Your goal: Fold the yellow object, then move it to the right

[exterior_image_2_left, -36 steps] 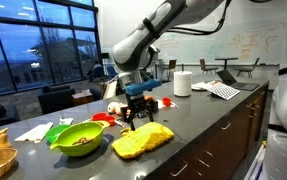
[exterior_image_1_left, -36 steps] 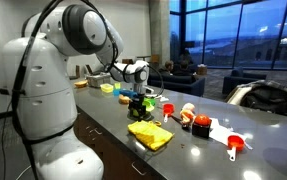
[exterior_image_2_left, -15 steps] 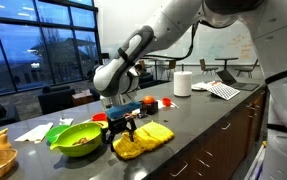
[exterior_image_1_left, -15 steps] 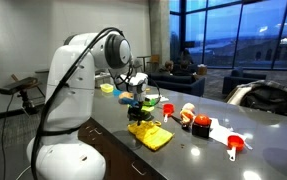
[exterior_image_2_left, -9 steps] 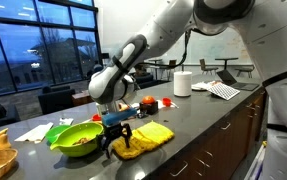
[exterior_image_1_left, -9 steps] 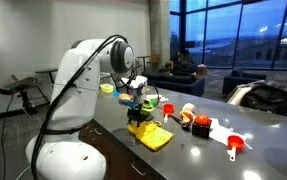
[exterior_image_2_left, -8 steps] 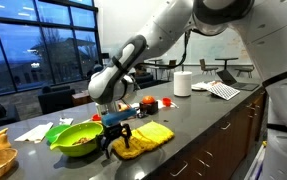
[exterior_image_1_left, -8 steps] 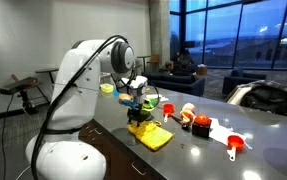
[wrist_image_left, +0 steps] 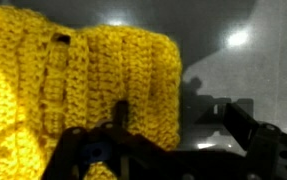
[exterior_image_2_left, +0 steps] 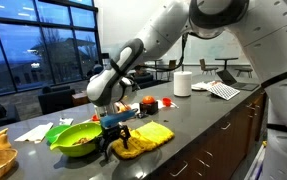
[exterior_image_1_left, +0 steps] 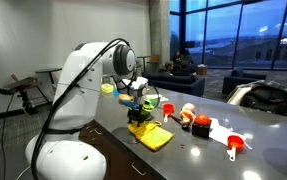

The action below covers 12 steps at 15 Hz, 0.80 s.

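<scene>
The cloth's edge is already between my open fingers, so my gripper will stay low at the cloth's end by the green bowl [wrist_image_left: 171, 128] and close on that edge.
The yellow object is a knitted yellow cloth [exterior_image_1_left: 154, 136] lying flat on the dark counter, also seen in an exterior view [exterior_image_2_left: 149, 137]. In the wrist view it [wrist_image_left: 83, 80] fills the left half of the picture. My gripper [exterior_image_2_left: 116, 146] is lowered to the cloth's end nearest the green bowl; it also shows in an exterior view [exterior_image_1_left: 135, 121]. In the wrist view the gripper [wrist_image_left: 178, 125] is open: one finger stands over the cloth's edge, the other over bare counter beside it. Nothing is held.
A green bowl [exterior_image_2_left: 74, 137] with food stands close beside the gripper. Red and white items [exterior_image_1_left: 197, 123] and a red measuring cup [exterior_image_1_left: 235, 146] lie further along the counter. A paper towel roll [exterior_image_2_left: 183, 83] and a laptop [exterior_image_2_left: 226, 75] stand at the far end.
The arm has swung from above the cloth down to its end by the green bowl. Over the last half second it has barely moved. The cloth lies as before.
</scene>
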Tool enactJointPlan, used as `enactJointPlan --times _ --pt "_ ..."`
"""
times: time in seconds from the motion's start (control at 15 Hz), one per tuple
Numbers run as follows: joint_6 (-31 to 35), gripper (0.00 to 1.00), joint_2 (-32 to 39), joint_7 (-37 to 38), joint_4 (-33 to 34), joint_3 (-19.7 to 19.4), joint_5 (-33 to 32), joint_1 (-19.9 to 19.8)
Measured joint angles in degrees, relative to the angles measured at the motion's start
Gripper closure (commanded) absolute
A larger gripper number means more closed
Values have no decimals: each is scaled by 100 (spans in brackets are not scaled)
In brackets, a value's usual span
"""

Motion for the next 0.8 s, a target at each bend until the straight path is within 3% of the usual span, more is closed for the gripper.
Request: enactJointPlan --times 0.53,0.6,0.8 --pt "-192 94 5 -69 258 -81 -54 123" --pt "-216 99 6 -71 287 -91 -74 156" --pt "-332 99 6 -64 387 -112 -169 247"
